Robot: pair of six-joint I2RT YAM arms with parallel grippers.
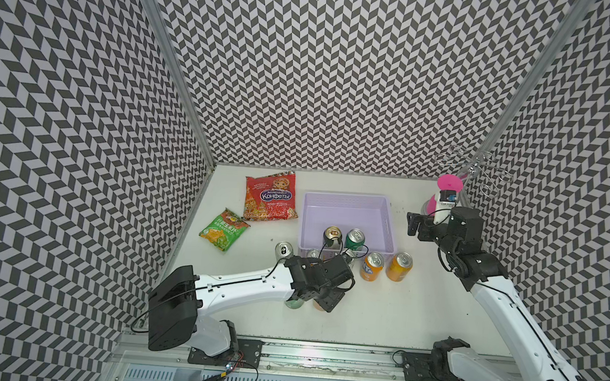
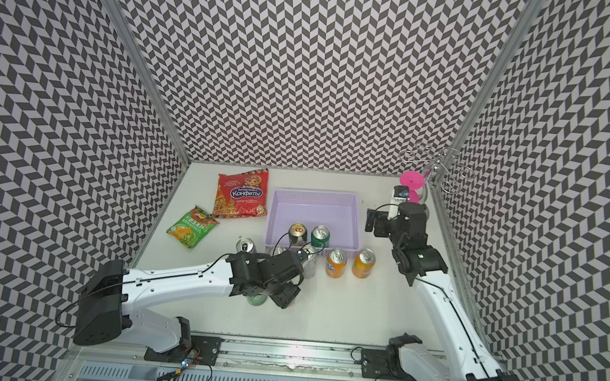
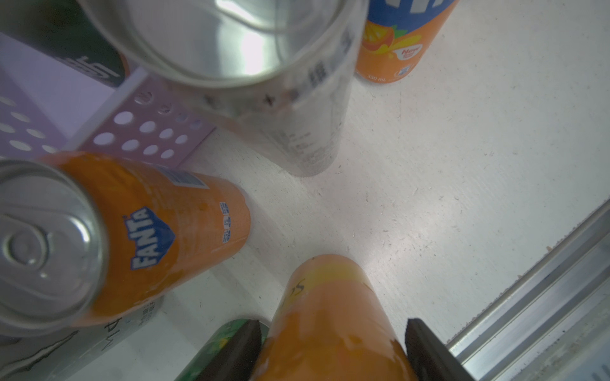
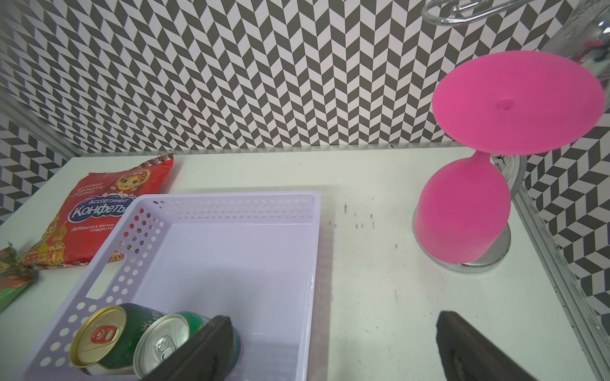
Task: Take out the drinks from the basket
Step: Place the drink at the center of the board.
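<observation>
The clear spot on the tabletop is just below the robot's left gripper, so the robot next needs to lower the upright orange can in that gripper beside the green can and release it.
The lavender basket (image 1: 347,196) holds two drinks at its near end, a dark green gold-topped can (image 1: 332,235) and a green can (image 1: 355,238). In front of the basket stand two orange cans (image 1: 372,265), a slim silver can (image 1: 348,256), another orange can (image 3: 158,231) and a silver can (image 1: 284,251). My left gripper (image 1: 326,303) is shut on an orange can (image 3: 330,297) held upright near the table, beside a green can (image 1: 293,304). My right gripper (image 4: 331,318) hangs open and empty over the basket's right rim (image 4: 317,264).
A red snack bag (image 1: 271,198) and a green snack bag (image 1: 223,229) lie left of the basket. At the back right corner a pink upturned goblet (image 1: 449,184) sits on a chrome wire stand (image 1: 472,167). Patterned walls enclose three sides, and a metal rail (image 1: 320,352) runs along the front.
</observation>
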